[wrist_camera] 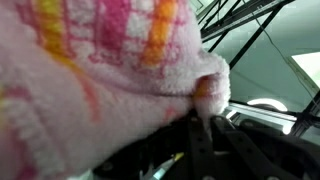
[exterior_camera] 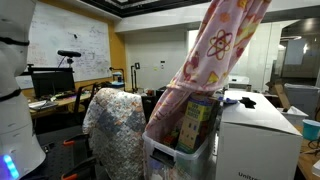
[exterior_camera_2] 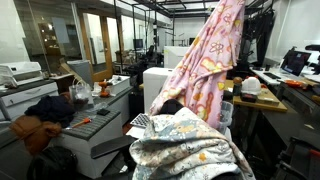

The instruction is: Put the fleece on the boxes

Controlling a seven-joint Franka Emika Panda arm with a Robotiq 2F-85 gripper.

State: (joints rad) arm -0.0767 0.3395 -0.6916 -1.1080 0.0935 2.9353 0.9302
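Note:
The gripper moves outward and down toward the white cardboard box next, to get the fleece over the cartons that still show.
The pink fleece (exterior_camera: 215,50) with yellow and red shapes hangs stretched from above the frame's top edge in both exterior views (exterior_camera_2: 210,70). Its lower end drapes down onto the boxes. These are colourful cartons (exterior_camera: 198,122) standing in a clear plastic tub (exterior_camera: 165,160). In the wrist view my gripper (wrist_camera: 200,112) is shut on a fold of the fleece (wrist_camera: 90,70), which fills most of that view. The gripper itself is out of frame in both exterior views. In an exterior view the fleece hides the boxes.
A chair draped with a pale patterned cloth (exterior_camera: 115,122) stands beside the tub and also shows in the foreground (exterior_camera_2: 185,150). A white cardboard box (exterior_camera: 262,140) stands on the tub's other side. Desks with monitors (exterior_camera: 52,82) and clutter surround the spot.

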